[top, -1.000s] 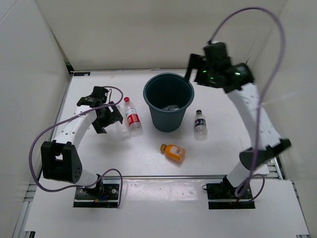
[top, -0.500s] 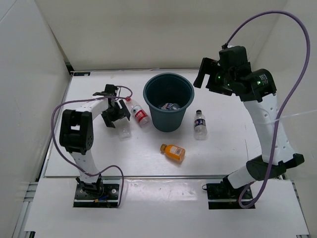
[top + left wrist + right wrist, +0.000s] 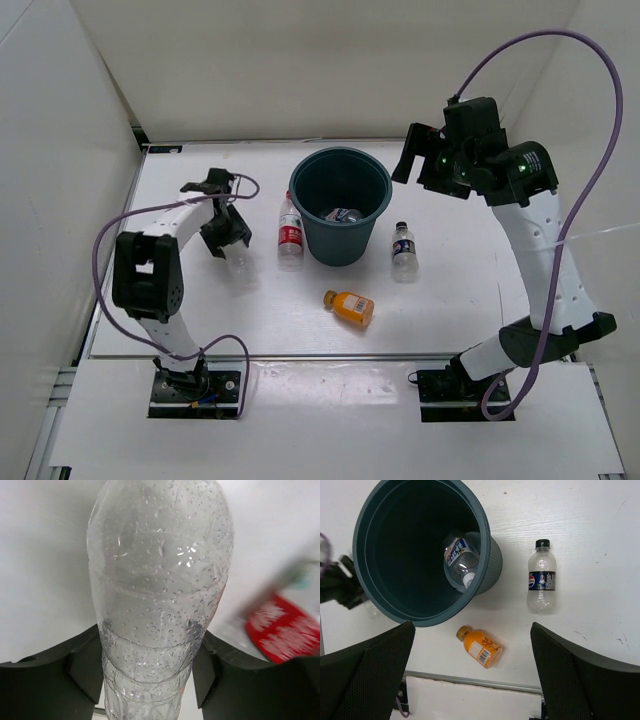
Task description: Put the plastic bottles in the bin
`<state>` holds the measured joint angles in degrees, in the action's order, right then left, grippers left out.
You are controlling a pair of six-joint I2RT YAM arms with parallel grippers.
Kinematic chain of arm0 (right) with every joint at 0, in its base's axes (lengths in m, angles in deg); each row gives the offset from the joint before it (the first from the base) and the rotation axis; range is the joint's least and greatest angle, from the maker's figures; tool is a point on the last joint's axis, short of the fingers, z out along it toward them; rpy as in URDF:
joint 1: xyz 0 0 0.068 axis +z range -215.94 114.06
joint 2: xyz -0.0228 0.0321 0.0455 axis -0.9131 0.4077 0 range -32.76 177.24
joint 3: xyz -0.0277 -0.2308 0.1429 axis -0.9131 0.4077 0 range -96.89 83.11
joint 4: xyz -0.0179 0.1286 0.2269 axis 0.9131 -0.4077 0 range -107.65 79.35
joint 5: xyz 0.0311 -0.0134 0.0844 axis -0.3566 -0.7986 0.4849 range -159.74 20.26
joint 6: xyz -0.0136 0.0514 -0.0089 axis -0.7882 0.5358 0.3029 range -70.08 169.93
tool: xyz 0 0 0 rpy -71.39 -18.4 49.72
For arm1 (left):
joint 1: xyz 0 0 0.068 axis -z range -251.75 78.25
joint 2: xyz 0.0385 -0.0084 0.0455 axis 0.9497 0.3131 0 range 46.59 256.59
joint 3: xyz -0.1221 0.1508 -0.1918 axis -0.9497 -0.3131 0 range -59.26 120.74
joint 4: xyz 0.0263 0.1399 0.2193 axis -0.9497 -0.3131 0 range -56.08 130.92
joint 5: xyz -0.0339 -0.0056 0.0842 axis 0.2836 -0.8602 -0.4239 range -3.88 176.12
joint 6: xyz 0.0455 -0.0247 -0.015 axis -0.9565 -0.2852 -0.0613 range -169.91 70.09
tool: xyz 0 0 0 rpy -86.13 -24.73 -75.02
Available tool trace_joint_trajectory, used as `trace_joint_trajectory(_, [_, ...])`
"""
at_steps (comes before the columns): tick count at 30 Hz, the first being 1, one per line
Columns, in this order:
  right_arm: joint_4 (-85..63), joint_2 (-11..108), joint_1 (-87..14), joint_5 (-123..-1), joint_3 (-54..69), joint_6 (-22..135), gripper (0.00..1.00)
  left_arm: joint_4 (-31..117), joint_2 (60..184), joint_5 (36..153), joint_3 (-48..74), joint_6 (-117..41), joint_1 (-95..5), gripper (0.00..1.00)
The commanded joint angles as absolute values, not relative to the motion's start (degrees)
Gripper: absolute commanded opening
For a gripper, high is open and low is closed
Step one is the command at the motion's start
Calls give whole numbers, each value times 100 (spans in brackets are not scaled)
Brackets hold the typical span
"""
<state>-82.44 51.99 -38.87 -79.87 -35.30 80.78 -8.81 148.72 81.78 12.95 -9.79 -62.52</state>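
The bin's opening [image 3: 342, 186] is right of my left gripper in the top view, so I will lift above the bin's tall rim, move over and release.
A plain clear plastic bottle [image 3: 160, 580], wet with droplets, lies on the table left of the bin. My left gripper [image 3: 150, 655] is shut on it, a finger pressing each side; from above that gripper [image 3: 228, 240] covers most of the bottle [image 3: 240, 264]. The red-labelled bottle [image 3: 290, 232] lies against the dark teal bin [image 3: 340, 165]. A clear bottle [image 3: 460, 560] lies inside the bin [image 3: 370, 590]. A blue-labelled, dark-capped bottle [image 3: 541, 577] and the squat orange bottle [image 3: 481, 646] lie on the table. My right gripper [image 3: 410, 158] hangs open, high and right of the bin, holding nothing.
White walls close in the table on the left, back and right. A metal rail [image 3: 470, 682] runs along the near edge, just below the orange bottle. The right arm's purple cable [image 3: 560, 60] loops high over the right side.
My left jaws have closed onto the plain clear bottle. The red-labelled bottle has shifted right and now rests against the bin. The right arm has barely moved in the last half second.
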Motion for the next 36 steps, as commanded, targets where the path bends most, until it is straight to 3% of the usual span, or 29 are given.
trace_joint_trajectory(1, [-8061, 5197, -4071, -7713, -3344, 7998, 100, -1347, 13783, 7743, 2500, -606, -6226, 49])
trace_joint_trajectory(3, [-7991, 5197, -4141, -7598, -3230, 7998, 100, -1435, 13642, 7594, 3489, -553, -6226, 48])
trace_joint_trajectory(6, [-7859, 5145, -4212, -7431, -3010, 7998, 100, -1752, 13641, 7435, 4609, -219, -6112, 23])
trace_joint_trajectory(12, [-7674, 4899, -4519, -7308, -2352, 7998, 100, -259, 13710, 8427, 5006, -481, -5271, 35])
trace_joint_trajectory(22, [-7244, 4406, -5407, -6816, -1305, 8104, 100, -837, 15477, 8209, 6686, -1316, -3565, 44])
trace_joint_trajectory(25, [-7130, 4344, -5539, -6876, -998, 8104, 100, -1197, 15610, 7831, 6968, -1370, -3397, 53])
trace_joint_trajectory(26, [-7129, 4405, -5539, -6964, -893, 8234, 100, -1199, 15610, 7673, 6968, -1309, -3335, 61])
trace_joint_trajectory(27, [-7129, 4484, -5600, -7069, -796, 8366, 100, -1199, 15506, 7445, 6968, -1308, -3335, 100])
trace_joint_trajectory(36, [-6892, 6004, -5724, -7623, -40, 8465, 100, -443, 14222, 7250, 6363, -1501, -3387, 100])
